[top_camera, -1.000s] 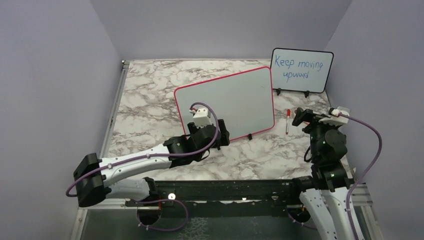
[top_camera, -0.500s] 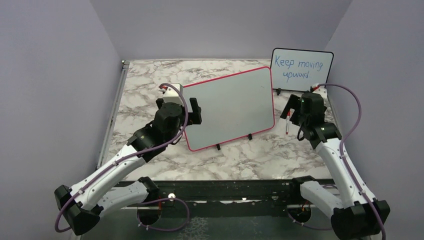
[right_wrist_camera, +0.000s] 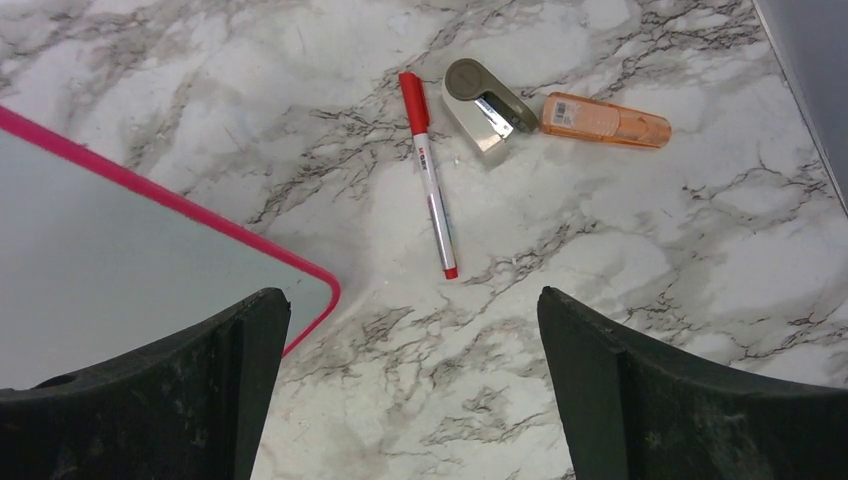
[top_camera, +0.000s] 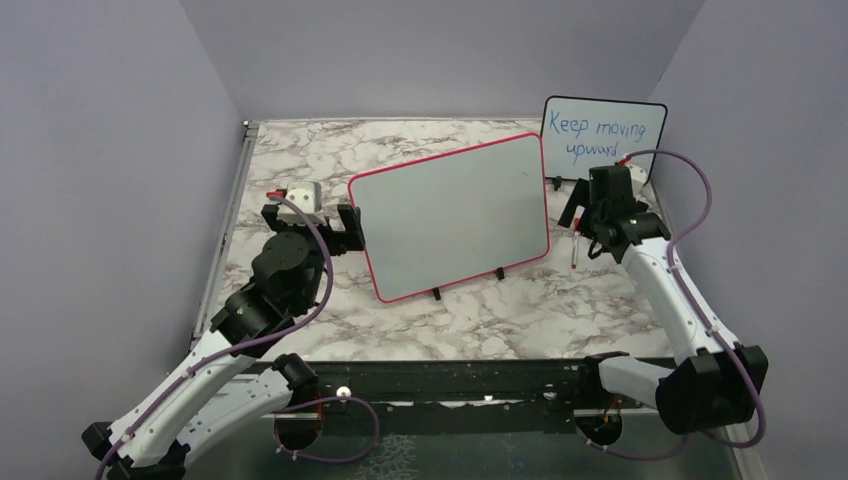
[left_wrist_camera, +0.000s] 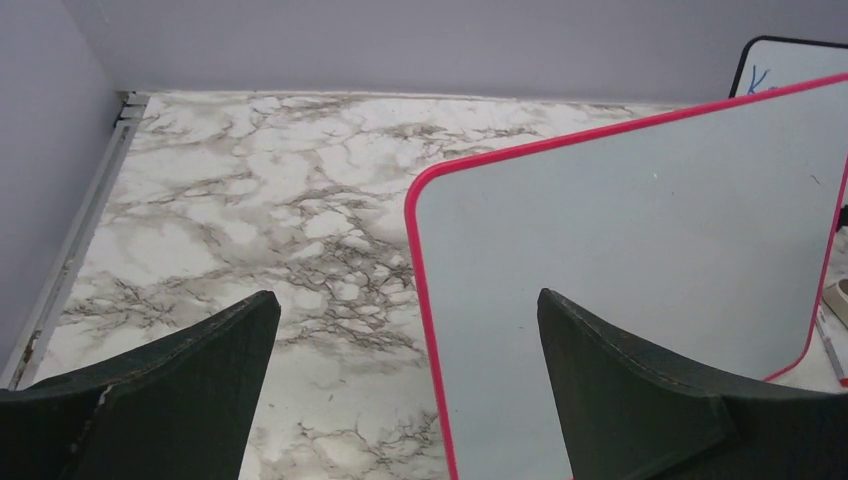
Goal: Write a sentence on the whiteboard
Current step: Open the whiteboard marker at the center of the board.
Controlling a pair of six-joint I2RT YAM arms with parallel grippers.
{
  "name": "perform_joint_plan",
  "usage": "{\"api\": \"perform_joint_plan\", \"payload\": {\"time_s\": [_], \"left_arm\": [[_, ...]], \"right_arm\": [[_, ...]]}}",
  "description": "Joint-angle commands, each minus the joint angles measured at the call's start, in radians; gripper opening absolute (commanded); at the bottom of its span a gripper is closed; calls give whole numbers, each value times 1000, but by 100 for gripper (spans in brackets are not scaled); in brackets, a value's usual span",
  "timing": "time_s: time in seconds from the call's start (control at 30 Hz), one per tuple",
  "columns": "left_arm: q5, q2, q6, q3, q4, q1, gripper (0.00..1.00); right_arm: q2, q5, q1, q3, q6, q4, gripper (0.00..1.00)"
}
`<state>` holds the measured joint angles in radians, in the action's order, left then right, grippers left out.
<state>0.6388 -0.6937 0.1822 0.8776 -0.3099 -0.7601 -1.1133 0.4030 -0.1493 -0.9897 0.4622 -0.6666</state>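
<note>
The right gripper will next go down onto the marker's white body near its tail end, because the small tool crowds the marker's red cap and this part of the marker is clear.
The whiteboard (top_camera: 450, 215) stands tilted on small black feet mid-table, red-pink framed, its face blank; no sentence shows on it. My left gripper (top_camera: 310, 215) hovers open just left of the board's left edge. In the left wrist view the whiteboard (left_wrist_camera: 640, 250) has its red edge running between the fingers of the left gripper (left_wrist_camera: 408, 294), with nothing held. My right gripper (top_camera: 600, 220) is open over the table at the board's right side. In the right wrist view a red-capped marker (right_wrist_camera: 428, 175) lies ahead of the right gripper (right_wrist_camera: 411, 291), beside the whiteboard's corner (right_wrist_camera: 150, 270).
A smaller black-framed board (top_camera: 603, 140) with blue writing stands at the back right. A grey-beige small tool (right_wrist_camera: 487, 108) and an orange tube (right_wrist_camera: 605, 120) lie just beyond the marker (top_camera: 575, 248). Purple walls close in on three sides of the marble table (top_camera: 300, 160).
The left arm swung from in front of the board to its left edge. The right arm stretched forward and stopped over the marker's spot. Both grippers stayed open.
</note>
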Motion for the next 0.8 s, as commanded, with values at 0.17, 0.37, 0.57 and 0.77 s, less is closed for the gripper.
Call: {"api": "perform_joint_plan", "payload": {"time_s": [0.17,0.37,0.57,0.77], "left_arm": [[-8,103,-49,-122,103,79,99],[-54,159,-35,-160,139,106,99],[-85,168,-8,-167,143,132,99],[-109,157,-1,-172,147,130,99]], "right_arm": [[-238,-81,32,-9,-27,30,96],[-321,-237,128,26,-46,103,72],[-393,-279,173,36,-74,162,61],[-484,-298,220,18,-104,185,53]]}}
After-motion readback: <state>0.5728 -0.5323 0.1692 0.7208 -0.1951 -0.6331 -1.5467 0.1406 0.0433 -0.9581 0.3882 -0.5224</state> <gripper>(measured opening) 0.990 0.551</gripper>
